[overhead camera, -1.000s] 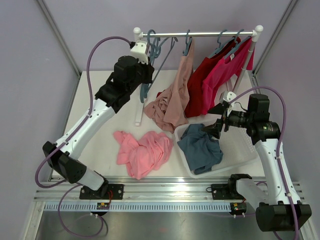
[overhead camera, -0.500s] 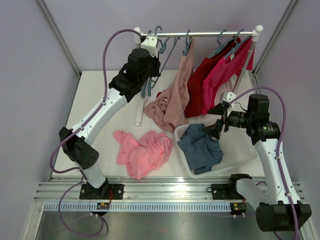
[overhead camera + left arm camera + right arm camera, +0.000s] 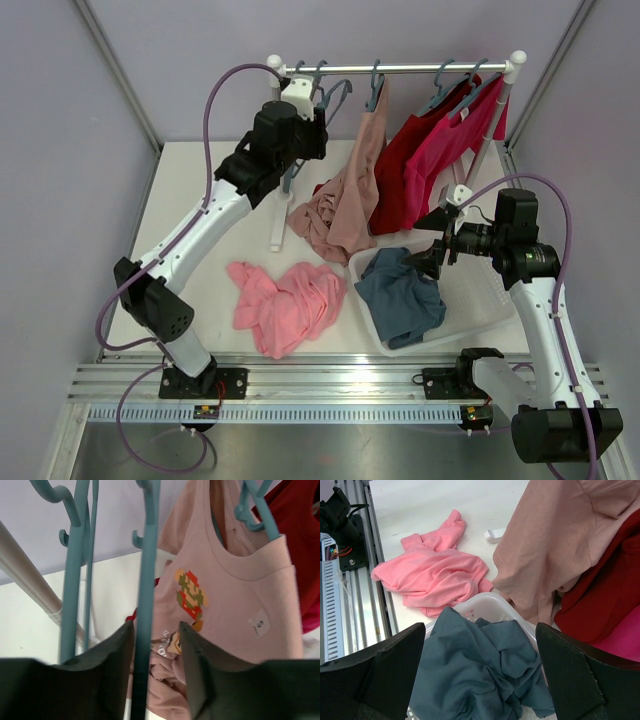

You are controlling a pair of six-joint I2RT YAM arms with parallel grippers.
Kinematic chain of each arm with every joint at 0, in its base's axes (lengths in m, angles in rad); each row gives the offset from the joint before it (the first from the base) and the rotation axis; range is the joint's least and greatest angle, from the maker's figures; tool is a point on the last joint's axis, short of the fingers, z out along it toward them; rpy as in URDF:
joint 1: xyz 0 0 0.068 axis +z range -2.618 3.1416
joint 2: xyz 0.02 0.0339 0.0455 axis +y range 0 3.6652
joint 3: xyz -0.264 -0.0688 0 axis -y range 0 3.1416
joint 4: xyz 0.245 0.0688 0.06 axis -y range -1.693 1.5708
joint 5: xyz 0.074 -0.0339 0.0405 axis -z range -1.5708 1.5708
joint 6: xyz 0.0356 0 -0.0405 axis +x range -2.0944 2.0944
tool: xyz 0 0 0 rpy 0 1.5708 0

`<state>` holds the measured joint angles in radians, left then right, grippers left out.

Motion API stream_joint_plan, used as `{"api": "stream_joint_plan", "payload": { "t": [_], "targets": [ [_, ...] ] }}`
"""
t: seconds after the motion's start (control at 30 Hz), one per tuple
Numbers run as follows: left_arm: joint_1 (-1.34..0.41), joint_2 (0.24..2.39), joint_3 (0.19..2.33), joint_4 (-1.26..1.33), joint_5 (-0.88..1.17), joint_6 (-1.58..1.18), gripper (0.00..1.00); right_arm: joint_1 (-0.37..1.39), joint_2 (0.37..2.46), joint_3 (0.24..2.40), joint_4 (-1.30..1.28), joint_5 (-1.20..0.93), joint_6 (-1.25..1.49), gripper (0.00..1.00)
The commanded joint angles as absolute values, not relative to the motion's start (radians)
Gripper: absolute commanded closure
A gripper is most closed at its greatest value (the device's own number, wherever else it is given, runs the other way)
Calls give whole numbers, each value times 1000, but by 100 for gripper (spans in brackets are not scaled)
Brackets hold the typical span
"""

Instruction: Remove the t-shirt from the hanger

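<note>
I will move my right gripper left in the top view and down onto the pink shirt's basket-side folds, as it lies crumpled outside the basket.
A dusty-pink t-shirt [image 3: 352,190] with a pixel-figure print [image 3: 235,595] hangs from a teal hanger [image 3: 256,511] on the rail [image 3: 400,68]; its lower part bunches on the table. My left gripper [image 3: 318,118] is up at the rail's left end. Its jaws stand apart around the bar of an empty teal hanger [image 3: 146,580], with a gap on the right side of my left gripper [image 3: 156,624]. My right gripper [image 3: 437,240] hovers open over a blue-grey shirt [image 3: 480,680], nothing between the fingers of my right gripper [image 3: 480,626].
Red and magenta shirts [image 3: 430,150] hang at the rail's right end. The blue-grey shirt lies in a white basket [image 3: 480,300]. A pink shirt [image 3: 285,305] is crumpled on the table at the front. One more empty teal hanger [image 3: 75,555] hangs beside the left gripper.
The left arm dipped and shifted slightly right at the rail with the empty hanger, and its jaws have parted from the bar. The right arm has not moved.
</note>
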<state>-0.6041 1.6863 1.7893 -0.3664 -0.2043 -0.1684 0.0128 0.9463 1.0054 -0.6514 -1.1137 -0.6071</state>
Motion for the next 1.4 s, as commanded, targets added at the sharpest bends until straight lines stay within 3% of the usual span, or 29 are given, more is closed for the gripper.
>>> {"api": "stream_joint_plan", "payload": {
  "t": [0.0, 0.23, 0.33, 0.43, 0.53, 0.63, 0.67, 0.77, 0.83, 0.97, 1.1, 1.37],
  "targets": [
    [-606, 1562, 1789, -296, -158, -199, 45, 9, 933, 1005, -638, -1153, -632, 1],
    [-606, 1338, 1680, -273, -31, -222, 9, -23, 942, 1015, -734, -1198, -747, 0],
    [-603, 1217, 1545, -268, 23, -181, 1, -23, 977, 1055, -890, -1284, -909, 1],
    [-598, 1036, 1361, -282, 8, -117, 1, -5, 1072, 1149, -1138, -1364, -1168, 1],
    [-598, 850, 1154, -316, -50, -81, 1, 193, 1201, 1277, -1291, -1263, -1328, 0],
    [-597, 625, 993, -357, -110, -72, 1, 447, 1291, 1322, -1156, -983, -1136, 0],
    [-597, 624, 964, -368, -124, -75, 1, 509, 1292, 1316, -1105, -982, -1135, 1],
    [-597, 497, 888, -435, -187, -100, 1, 748, 1377, 1331, -1003, -648, -1074, 1],
    [-597, 417, 864, -488, -237, -127, 1, 846, 1471, 1370, -956, -576, -1036, 1],
    [-597, 302, 833, -544, -284, -176, 1, 965, 1592, 1358, -794, -375, -965, 1],
    [-597, 241, 821, -601, -298, -225, 1, 1028, 1673, 1322, -631, -350, -942, 0],
    [-597, 150, 816, -656, -313, -276, 1, 1065, 1893, 1364, -571, -216, -926, 1]
  ]
}}
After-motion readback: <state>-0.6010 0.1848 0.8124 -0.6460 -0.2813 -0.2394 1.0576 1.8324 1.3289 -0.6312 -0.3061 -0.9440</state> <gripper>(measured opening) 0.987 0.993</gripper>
